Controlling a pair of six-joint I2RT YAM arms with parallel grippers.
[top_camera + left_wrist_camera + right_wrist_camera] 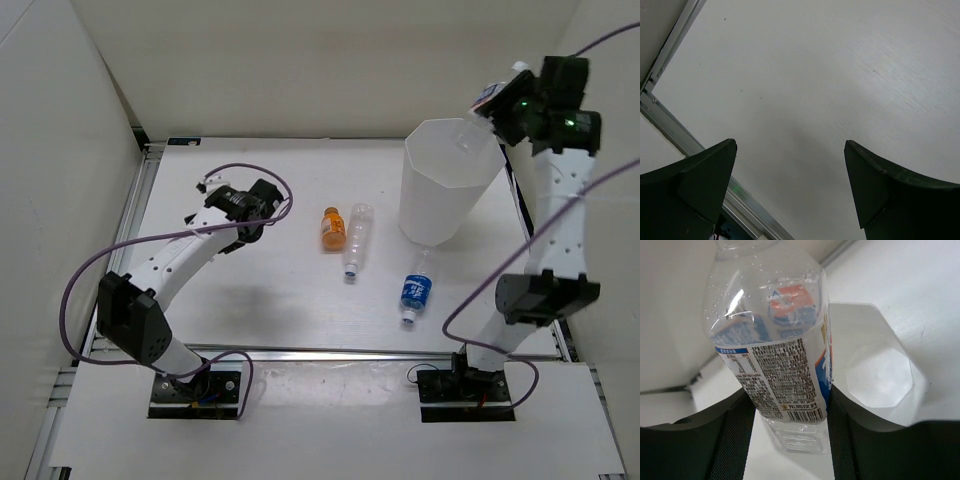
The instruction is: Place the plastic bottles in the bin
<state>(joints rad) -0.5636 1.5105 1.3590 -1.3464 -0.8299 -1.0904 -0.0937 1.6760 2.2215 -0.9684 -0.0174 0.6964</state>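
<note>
My left gripper will next sweep across and down astride the body of the orange bottle, its nearest bottle, below to the right in the top view.
My right gripper is shut on the wider clear bottle, which has a white, blue and orange label, and holds it above the far right rim of the tall white bin. The bin's inside wall shows below the bottle. The orange bottle, the slim clear bottle and the clear bottle with a blue label lie on the table, left of and in front of the bin. My left gripper is open and empty over bare table at the left; its fingers show in its wrist view.
White walls enclose the table on the left, back and right. An aluminium rail runs along the table's left edge, close to my left gripper. Purple cables loop off both arms.
</note>
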